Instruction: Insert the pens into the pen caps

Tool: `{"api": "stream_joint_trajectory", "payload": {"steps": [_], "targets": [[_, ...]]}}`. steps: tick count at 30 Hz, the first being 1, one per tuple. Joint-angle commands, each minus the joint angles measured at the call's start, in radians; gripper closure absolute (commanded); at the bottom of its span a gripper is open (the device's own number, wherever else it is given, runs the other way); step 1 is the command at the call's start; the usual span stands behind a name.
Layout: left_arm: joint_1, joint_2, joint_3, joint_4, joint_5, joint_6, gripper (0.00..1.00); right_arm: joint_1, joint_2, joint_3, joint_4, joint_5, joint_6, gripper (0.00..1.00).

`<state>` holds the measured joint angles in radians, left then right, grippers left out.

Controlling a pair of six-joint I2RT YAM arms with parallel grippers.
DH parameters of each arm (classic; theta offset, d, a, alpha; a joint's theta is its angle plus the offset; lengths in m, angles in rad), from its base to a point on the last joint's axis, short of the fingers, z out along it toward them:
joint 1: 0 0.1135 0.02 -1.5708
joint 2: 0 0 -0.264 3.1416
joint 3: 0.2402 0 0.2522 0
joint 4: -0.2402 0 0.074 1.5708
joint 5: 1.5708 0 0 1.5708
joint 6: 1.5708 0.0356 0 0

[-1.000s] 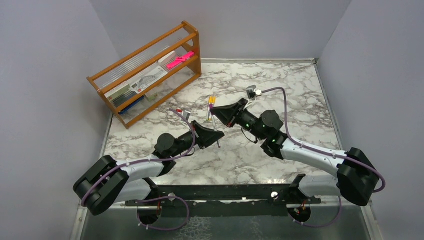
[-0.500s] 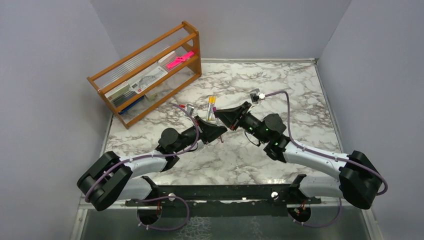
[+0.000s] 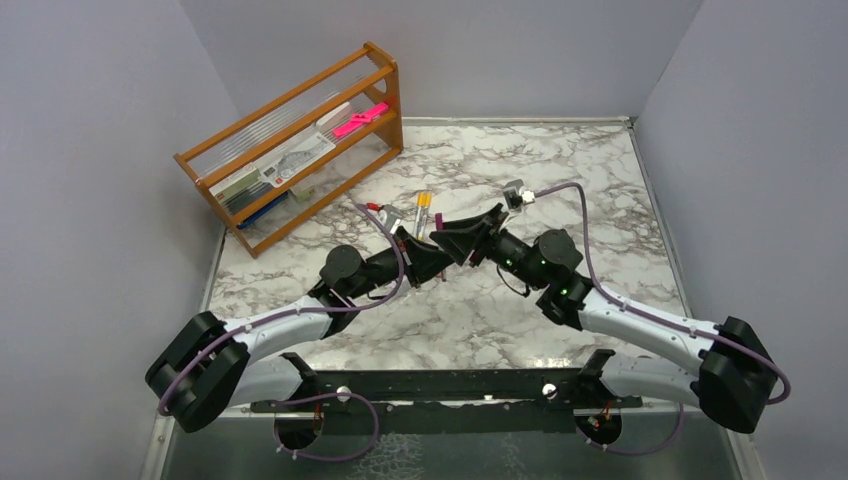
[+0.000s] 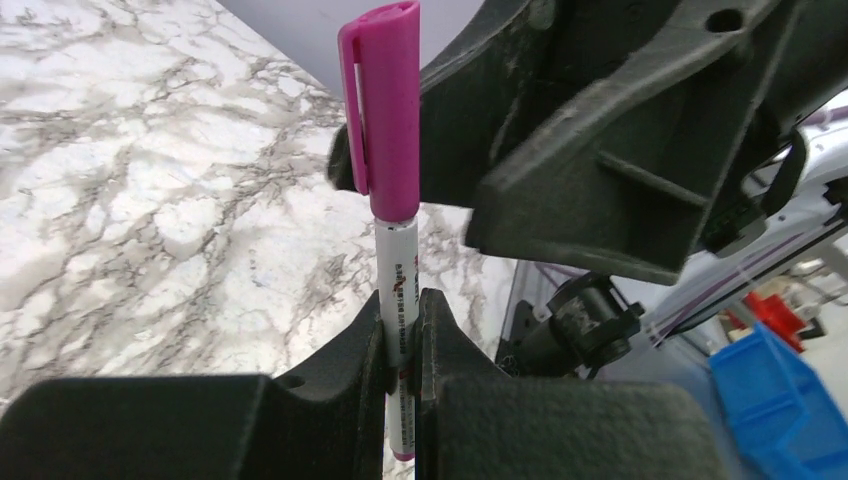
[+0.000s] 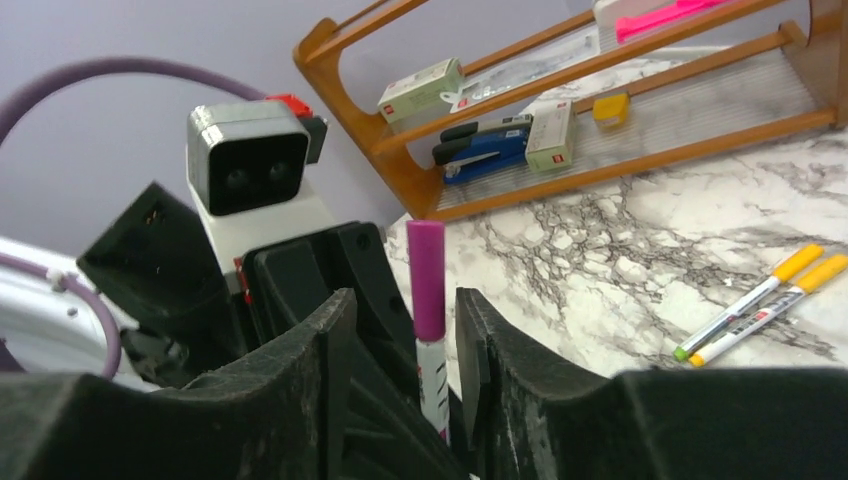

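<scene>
My left gripper swings outward next, tilting and lowering to let go of the pen on bare marble beside the yellow caps. The magenta cap (image 4: 385, 110) sits on the pen.
My left gripper (image 4: 402, 312) is shut on the white barrel of a pen (image 4: 397, 270), holding it upright. A magenta cap (image 4: 385, 110) with a clip sits on the pen's top end. My right gripper (image 5: 403, 305) is open, its jaws standing on either side of that magenta cap (image 5: 427, 275) with a gap on each side. In the top view the two grippers meet over the table's middle, left (image 3: 428, 262) and right (image 3: 462, 243). Two more pens (image 3: 423, 208) with yellow caps lie side by side just behind them; they also show in the right wrist view (image 5: 752, 303).
A wooden rack (image 3: 300, 140) stands at the back left, holding a bright pink flat item (image 3: 360, 118), boxes and a blue stapler (image 5: 485, 140). The marble table (image 3: 600, 190) ends at grey walls behind and at both sides.
Both arms have moved a little to the right. The left gripper has brought the pen upright and further back, and the right gripper has opened around its cap end.
</scene>
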<state>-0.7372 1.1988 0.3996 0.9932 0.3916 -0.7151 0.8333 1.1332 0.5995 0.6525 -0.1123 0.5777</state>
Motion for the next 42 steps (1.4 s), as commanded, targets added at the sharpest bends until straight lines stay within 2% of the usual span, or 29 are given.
{"api": "stream_joint_trajectory", "payload": {"steps": [1,5,8,13,21,25,31,42], "targets": [[-0.002,-0.054,0.033,-0.144,0.033,0.178,1.0,0.009,-0.092,0.028,-0.13,-0.027,-0.076,0.54],[-0.002,-0.071,0.047,-0.217,0.037,0.243,1.0,0.01,-0.152,0.046,-0.213,0.033,-0.118,0.47],[-0.002,-0.081,0.061,-0.262,0.049,0.282,1.0,0.01,-0.156,0.087,-0.278,0.074,-0.147,0.45],[-0.002,-0.109,0.07,-0.302,0.05,0.318,1.0,0.01,-0.074,0.213,-0.436,0.094,-0.176,0.46],[-0.002,-0.128,0.085,-0.336,0.042,0.336,1.0,0.01,-0.011,0.253,-0.448,0.051,-0.161,0.53],[-0.002,-0.125,0.089,-0.337,0.039,0.336,1.0,0.01,-0.002,0.256,-0.452,0.041,-0.153,0.61],[-0.002,-0.115,0.098,-0.337,0.029,0.326,1.0,0.009,0.003,0.255,-0.453,0.025,-0.156,0.98],[-0.002,-0.135,0.22,-0.337,-0.098,0.335,1.0,0.01,-0.003,0.168,-0.508,-0.031,-0.101,0.99]]}}
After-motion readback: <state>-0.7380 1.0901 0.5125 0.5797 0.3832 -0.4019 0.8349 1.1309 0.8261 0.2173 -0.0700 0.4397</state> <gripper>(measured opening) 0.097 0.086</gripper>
